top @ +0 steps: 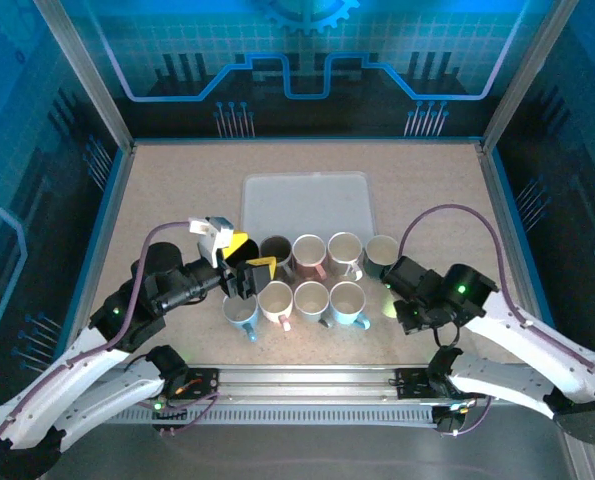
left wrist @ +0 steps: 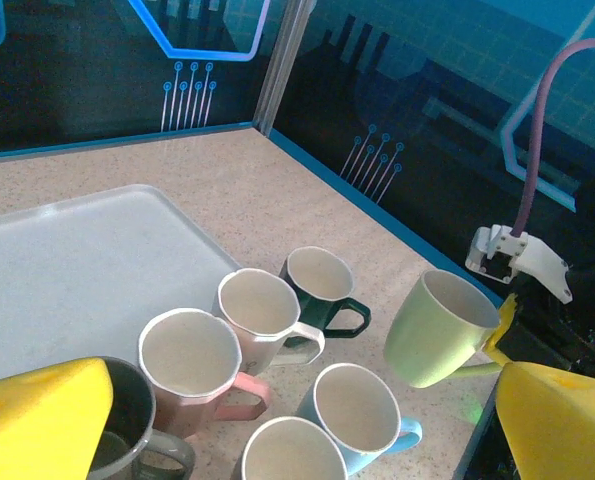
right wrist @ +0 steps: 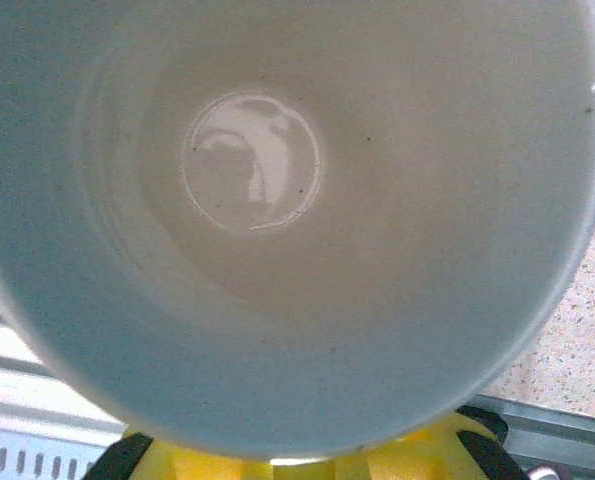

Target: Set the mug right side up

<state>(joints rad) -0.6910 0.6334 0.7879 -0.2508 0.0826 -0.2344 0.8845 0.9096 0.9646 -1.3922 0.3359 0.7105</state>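
Note:
My right gripper brings the tilted mug down toward the tabletop [top: 378, 298] beside the light blue mug next, then levels and releases it.
A pale green mug [left wrist: 439, 330] hangs tilted just above the table to the right of the mug cluster, its mouth facing up and towards my right arm. My right gripper [top: 395, 298] is shut on its handle. In the right wrist view I look straight into the mug [right wrist: 277, 220], and the yellow fingers [right wrist: 227, 462] show under its rim. My left gripper [top: 249, 262] stands open over the left end of the cluster. Its yellow fingers [left wrist: 37, 420] are wide apart with nothing between them.
Several mugs stand upright in two rows, among them a dark green one [left wrist: 319, 285], a pink one [left wrist: 192, 365] and a light blue one [left wrist: 362, 415]. A white tray [top: 307, 200] lies behind them. Blue walls [top: 297, 60] enclose the table.

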